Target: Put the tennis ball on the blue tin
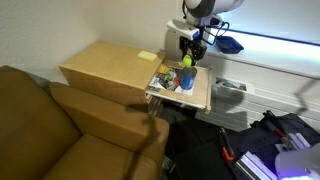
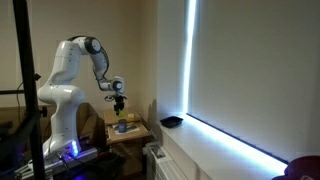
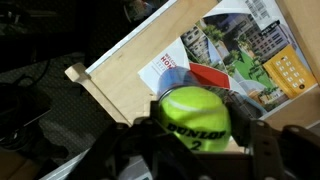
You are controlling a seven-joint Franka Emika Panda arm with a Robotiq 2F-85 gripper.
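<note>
The robot's gripper will next move down onto the top of the blue tin point(image 1: 186, 82) point(image 3: 172, 78) to release the tennis ball, because there is still a short gap under the ball.
My gripper point(image 3: 200, 142) is shut on the tennis ball point(image 3: 192, 110), a yellow-green ball with black Dunlop lettering. The ball hangs just above the blue tin point(image 3: 172, 78); only part of the tin's rim shows behind the ball. In both exterior views the gripper point(image 1: 192, 48) point(image 2: 119, 97) holds the ball point(image 1: 187, 62) point(image 2: 119, 103) in the air over the small table. The blue tin point(image 1: 186, 82) point(image 2: 121, 127) stands upright there, a short gap below the ball.
The tin stands on a magazine point(image 3: 240, 50) on a small wooden table point(image 1: 200, 98). A wooden cabinet point(image 1: 105, 65) with a pale yellow patch point(image 1: 148, 57) stands beside it, with a brown sofa point(image 1: 40, 125) in front. A dark blue bowl point(image 1: 230, 45) point(image 2: 172, 122) sits on the window sill.
</note>
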